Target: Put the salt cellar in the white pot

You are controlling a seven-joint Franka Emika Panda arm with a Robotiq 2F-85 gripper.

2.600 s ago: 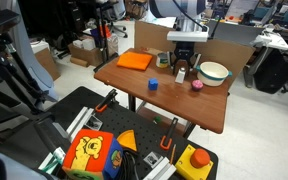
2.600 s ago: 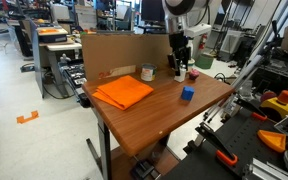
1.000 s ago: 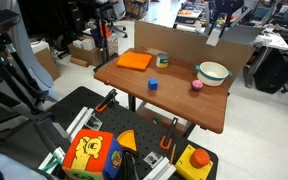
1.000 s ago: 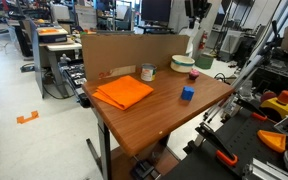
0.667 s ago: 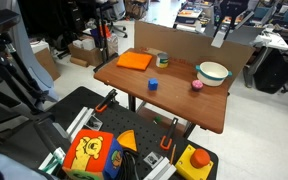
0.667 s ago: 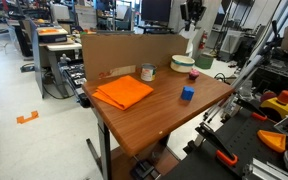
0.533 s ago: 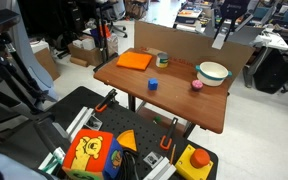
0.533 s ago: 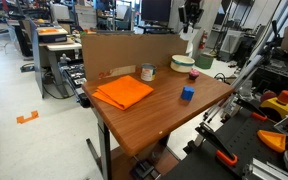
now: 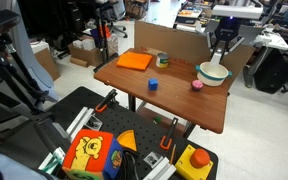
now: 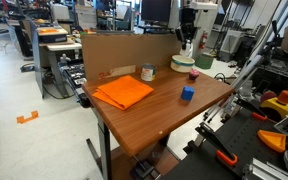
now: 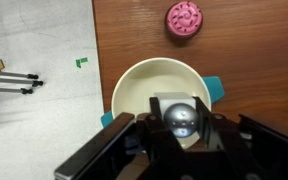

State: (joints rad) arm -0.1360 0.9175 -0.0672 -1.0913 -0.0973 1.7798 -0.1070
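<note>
The salt cellar hangs right over the white pot's opening, so the robot will lower its gripper toward the pot's pale inside and let go of the salt cellar there.
My gripper [image 9: 219, 56] hangs just above the white pot [image 9: 213, 73] at the far end of the brown table [image 9: 164, 95]. It is shut on the salt cellar [image 11: 179, 118], whose shiny grey top shows between the fingers in the wrist view, over the pot's pale inside [image 11: 149, 85]. In an exterior view the gripper [image 10: 187, 41] holds the white cellar [image 10: 187, 46] over the pot [image 10: 183, 64].
A pink round object [image 9: 196, 85] lies beside the pot, also in the wrist view [image 11: 184, 18]. A blue cube [image 9: 152, 84], a tin can [image 9: 163, 60] and an orange cloth [image 9: 135, 61] sit on the table. A cardboard wall [image 10: 124, 52] stands behind.
The gripper has come down with the salt cellar from high above the table's far end to just over the white pot.
</note>
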